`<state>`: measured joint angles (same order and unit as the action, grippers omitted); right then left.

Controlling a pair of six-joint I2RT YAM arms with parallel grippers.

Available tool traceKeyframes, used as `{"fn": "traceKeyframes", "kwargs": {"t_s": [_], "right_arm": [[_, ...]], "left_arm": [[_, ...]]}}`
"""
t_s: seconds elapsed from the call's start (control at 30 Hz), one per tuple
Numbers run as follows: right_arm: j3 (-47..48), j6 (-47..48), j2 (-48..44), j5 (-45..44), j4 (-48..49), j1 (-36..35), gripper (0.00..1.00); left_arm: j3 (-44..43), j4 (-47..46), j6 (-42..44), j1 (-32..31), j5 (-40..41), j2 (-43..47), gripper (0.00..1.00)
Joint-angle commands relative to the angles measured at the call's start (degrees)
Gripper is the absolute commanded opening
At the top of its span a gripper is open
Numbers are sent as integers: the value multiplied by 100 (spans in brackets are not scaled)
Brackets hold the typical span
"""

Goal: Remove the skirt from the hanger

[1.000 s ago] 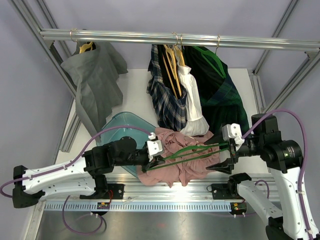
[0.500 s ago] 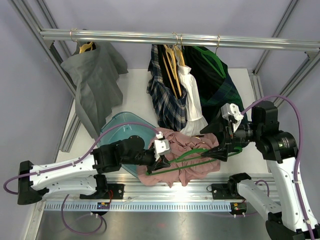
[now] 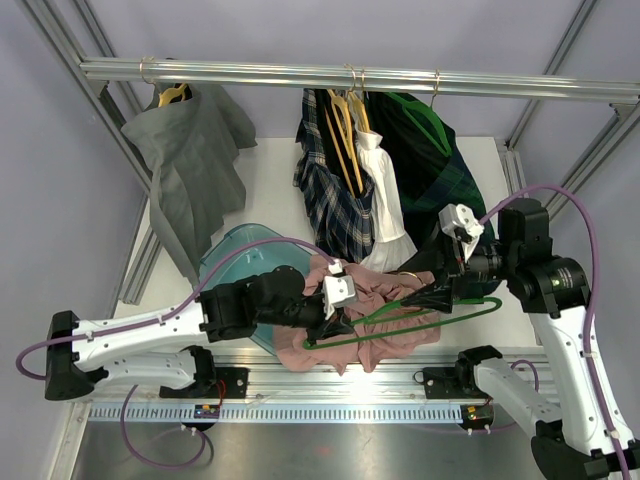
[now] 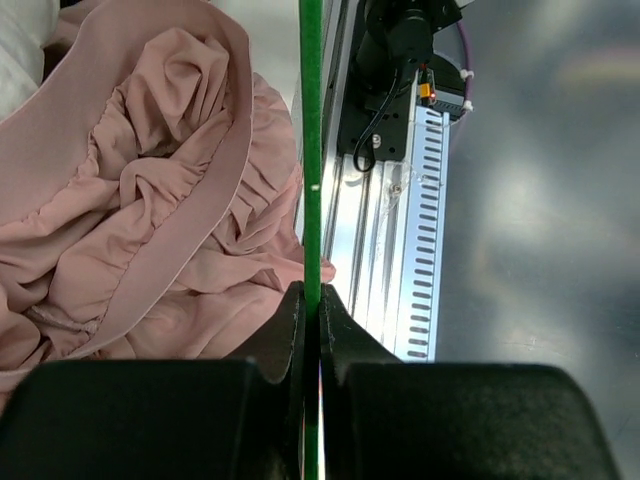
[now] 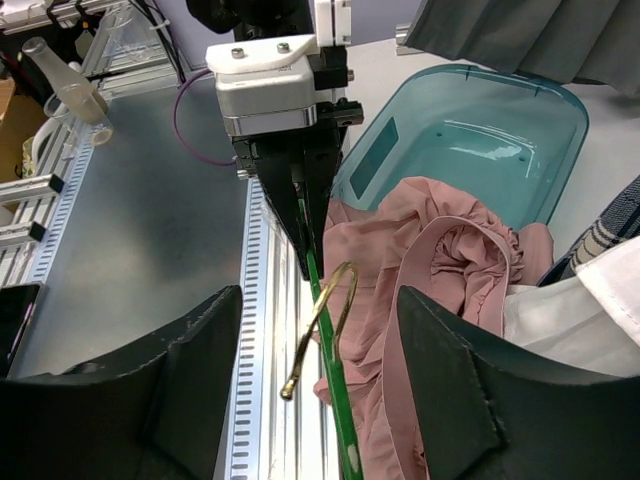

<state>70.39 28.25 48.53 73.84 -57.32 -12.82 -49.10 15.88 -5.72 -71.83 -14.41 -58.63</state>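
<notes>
My left gripper lifts outward next, turns the hanger and releases it at the back bar's bare part [image 3: 265, 71], above and outward, with room for its hook.
The pink skirt [image 3: 365, 320] lies crumpled on the table's front middle, partly over the teal bin [image 3: 232, 258]. It also shows in the left wrist view [image 4: 150, 220] and the right wrist view [image 5: 440, 260]. A green hanger [image 3: 440, 318] with a gold hook [image 3: 406, 276] hangs level just above it. My left gripper [image 3: 335, 326] is shut on the hanger's left end [image 4: 311, 150]. My right gripper [image 3: 440, 295] is open, with the hook [image 5: 325, 320] and the green bar [image 5: 338, 425] between its wide-spread fingers [image 5: 190, 380], touching neither. I cannot tell whether any fabric still hangs on the bar.
A grey garment [image 3: 185, 160], a plaid skirt [image 3: 335, 195], a white garment [image 3: 385, 200] and a dark green garment [image 3: 440, 170] hang from the back rail [image 3: 300, 72]. The slotted aluminium rail [image 3: 330, 385] runs along the table's front edge.
My left gripper has moved right, carrying the hanger; its right end now reaches past my right gripper. My right gripper has moved a little up and back, still open.
</notes>
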Motion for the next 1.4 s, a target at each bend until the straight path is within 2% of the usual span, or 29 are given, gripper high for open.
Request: {"fn": "traceKeyframes", "kwargs": {"t_s": [0.0, 0.1, 0.17, 0.23, 0.3, 0.33, 0.53, 0.57, 0.6, 0.63, 0.67, 0.7, 0.73, 0.9, 1.07, 1.23, 1.37], "right_arm": [[-69, 242, 112, 201, -148, -80, 69], [-113, 339, 165, 227, -165, -98, 61], [-96, 409, 174, 271, -227, -107, 52], [-69, 488, 165, 288, -288, -107, 36], [-61, 567, 139, 315, -306, -115, 24], [-43, 620, 130, 350, -393, -107, 14], [97, 1620, 174, 640, -1263, -107, 2], [115, 1727, 200, 675, -1334, -107, 4], [133, 1693, 209, 675, -1352, -107, 11], [202, 1684, 235, 632, -1369, -107, 26], [264, 1692, 236, 553, -1396, -115, 81], [334, 1675, 218, 448, -1387, -116, 94], [500, 1623, 201, 168, -1335, -107, 99], [1019, 594, -203, -1325, -404, -115, 99], [1907, 805, -63, -2381, -912, -107, 100], [3022, 779, 51, -3830, -1334, -81, 100], [2911, 287, 16, -4720, -922, 25, 100]], "left_arm": [[-354, -533, 35, -68, -202, -69, 0], [-407, -577, 27, -112, -237, -140, 0], [-425, -586, 27, -129, -228, -166, 0], [-434, -595, 27, -129, -228, -184, 0], [-407, -586, 35, -129, -220, -193, 0], [-390, -577, 35, -129, -220, -184, 0], [-284, -577, 62, -120, -167, -43, 0], [-258, -551, 88, -129, -167, -17, 0], [-240, -542, 97, -129, -158, 9, 0], [-240, -516, 106, -129, -149, 71, 0], [-240, -420, 123, -129, -97, 97, 0], [-249, -367, 141, -129, -71, 132, 0], [-258, -297, 150, -121, -44, 167, 0], [-223, 231, 229, -129, 237, 572, 0], [-328, 1090, 255, -129, 703, 1072, 0], [-653, 1874, 299, -129, 1133, 1924, 0], [-1161, 2558, 264, -129, 1766, 2408, 0]]}}
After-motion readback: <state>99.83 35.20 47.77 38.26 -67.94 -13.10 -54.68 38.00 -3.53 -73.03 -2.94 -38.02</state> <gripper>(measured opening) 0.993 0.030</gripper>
